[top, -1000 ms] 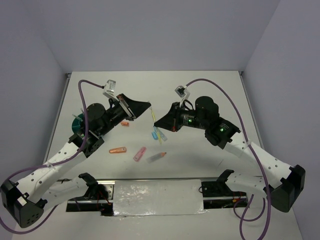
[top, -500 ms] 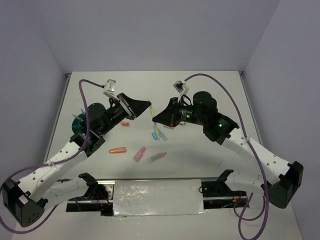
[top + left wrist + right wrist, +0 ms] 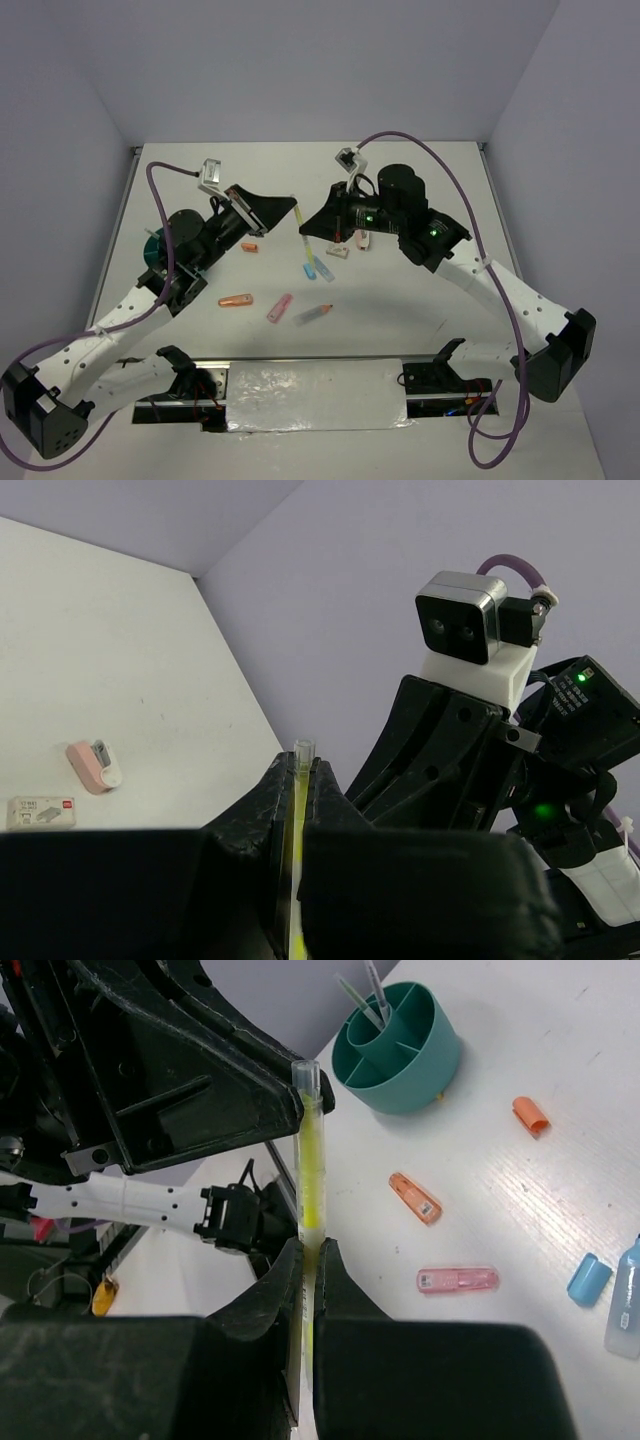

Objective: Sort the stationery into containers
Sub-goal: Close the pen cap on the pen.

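I need to move my left gripper across and down next, over the teal bowl's middle cup, because that cup is below my left gripper and to its left in the top view.
A thin yellow pen (image 3: pixel 299 218) hangs in the air above the middle of the table, between my two grippers. My left gripper (image 3: pixel 293 209) is shut on it; in the left wrist view the pen (image 3: pixel 298 800) runs along the jaw gap and its clear end sticks out past the tips. My right gripper (image 3: pixel 304 228) is shut on its other end; the pen (image 3: pixel 310 1160) rises from the jaws to the left gripper's finger. The teal bowl (image 3: pixel 395 1050) with dividers holds two grey pens and sits at the left, half hidden behind my left arm (image 3: pixel 155 248).
On the table lie an orange marker (image 3: pixel 236 299), a pink marker (image 3: pixel 279 307), a grey pen (image 3: pixel 313 314), a light-blue marker, a light-blue cap, an orange cap (image 3: pixel 250 247), a small box of staples and a pink stapler (image 3: pixel 359 239).
My right gripper has carried the yellow pen up and toward the back left, to the left gripper's tips. The left gripper has shifted slightly left. Both now grip the pen.
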